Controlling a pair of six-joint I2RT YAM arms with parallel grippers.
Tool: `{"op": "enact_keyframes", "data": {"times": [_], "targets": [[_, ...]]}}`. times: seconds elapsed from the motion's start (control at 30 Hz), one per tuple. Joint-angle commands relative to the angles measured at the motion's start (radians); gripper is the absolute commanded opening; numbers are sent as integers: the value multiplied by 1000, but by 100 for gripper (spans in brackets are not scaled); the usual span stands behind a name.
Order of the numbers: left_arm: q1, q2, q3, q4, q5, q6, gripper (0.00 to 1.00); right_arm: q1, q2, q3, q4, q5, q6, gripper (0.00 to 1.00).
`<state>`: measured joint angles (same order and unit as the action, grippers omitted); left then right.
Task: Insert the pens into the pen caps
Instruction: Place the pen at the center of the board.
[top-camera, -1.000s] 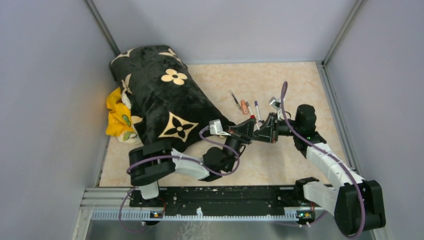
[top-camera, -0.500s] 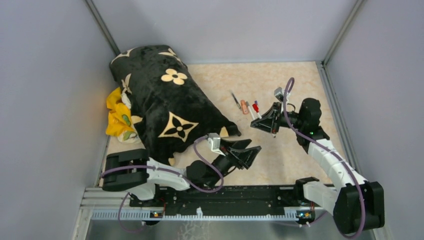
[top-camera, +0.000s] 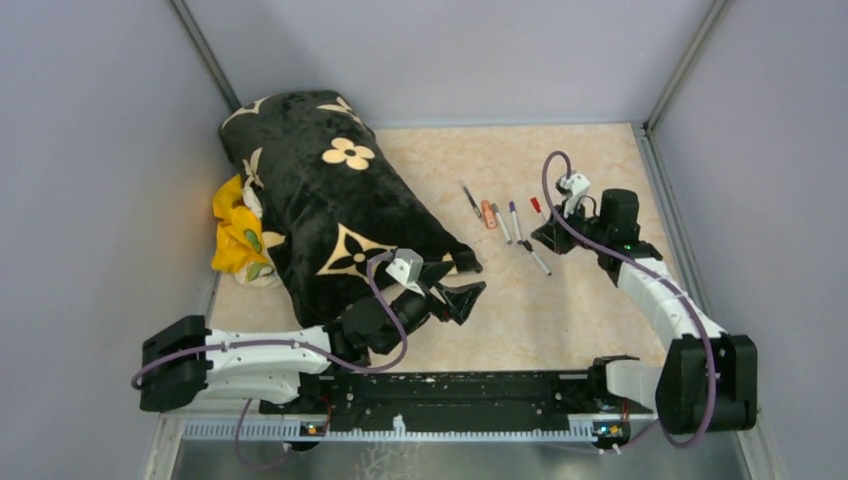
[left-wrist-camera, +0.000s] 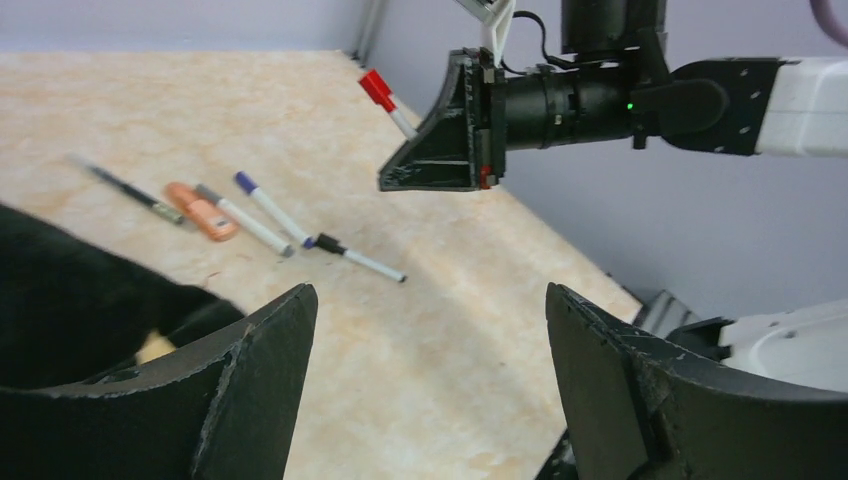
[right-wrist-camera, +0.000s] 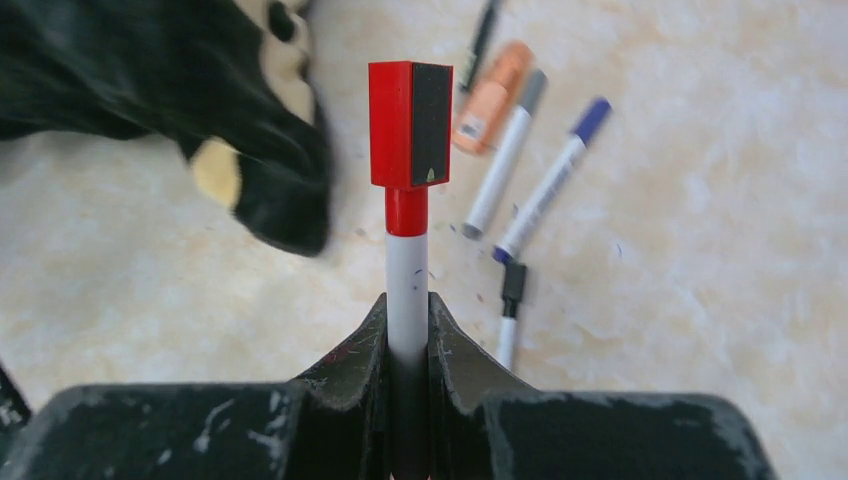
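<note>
My right gripper needs to go down next to the bare tabletop (right-wrist-camera: 572, 345) beside the black-capped marker below and let go of the white pen, because the pen already has its red cap (right-wrist-camera: 410, 120) on.
My right gripper (right-wrist-camera: 407, 325) is shut on a white pen whose tip carries a square red pen cap (right-wrist-camera: 410, 120). It holds that pen (top-camera: 537, 206) above the table at the far right, and the gripper (top-camera: 548, 233) also shows in the left wrist view (left-wrist-camera: 425, 140). On the table lie a thin dark pen (top-camera: 470, 200), an orange marker (top-camera: 488, 214), a grey-capped white marker (top-camera: 500, 223), a purple-capped marker (top-camera: 514, 218) and a black-capped marker (top-camera: 536, 258). My left gripper (top-camera: 465, 298) hangs open and empty near the table's middle front (left-wrist-camera: 428, 300).
A black plush cushion with cream flower patterns (top-camera: 320, 200) fills the left side, its corner reaching toward the pens. A yellow cloth (top-camera: 238, 235) lies against its left edge. Grey walls close in the table on three sides.
The left gripper opened, let go of the red cap and drew back toward the near left. The right gripper carried the red-capped pen away to the far right.
</note>
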<state>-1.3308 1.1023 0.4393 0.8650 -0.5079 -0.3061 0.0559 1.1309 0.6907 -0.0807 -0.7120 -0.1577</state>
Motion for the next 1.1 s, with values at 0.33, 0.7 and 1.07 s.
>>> {"op": "enact_keyframes", "data": {"times": [0.33, 0.7, 1.07], "targets": [[66, -143, -180, -130, -83, 6, 90, -6, 273, 88, -34, 490, -21, 1], [76, -145, -187, -133, -79, -9, 91, -17, 372, 123, -72, 502, -7, 9], [79, -170, -208, -130, -83, -24, 91, -28, 392, 134, -89, 476, 1, 18]]}}
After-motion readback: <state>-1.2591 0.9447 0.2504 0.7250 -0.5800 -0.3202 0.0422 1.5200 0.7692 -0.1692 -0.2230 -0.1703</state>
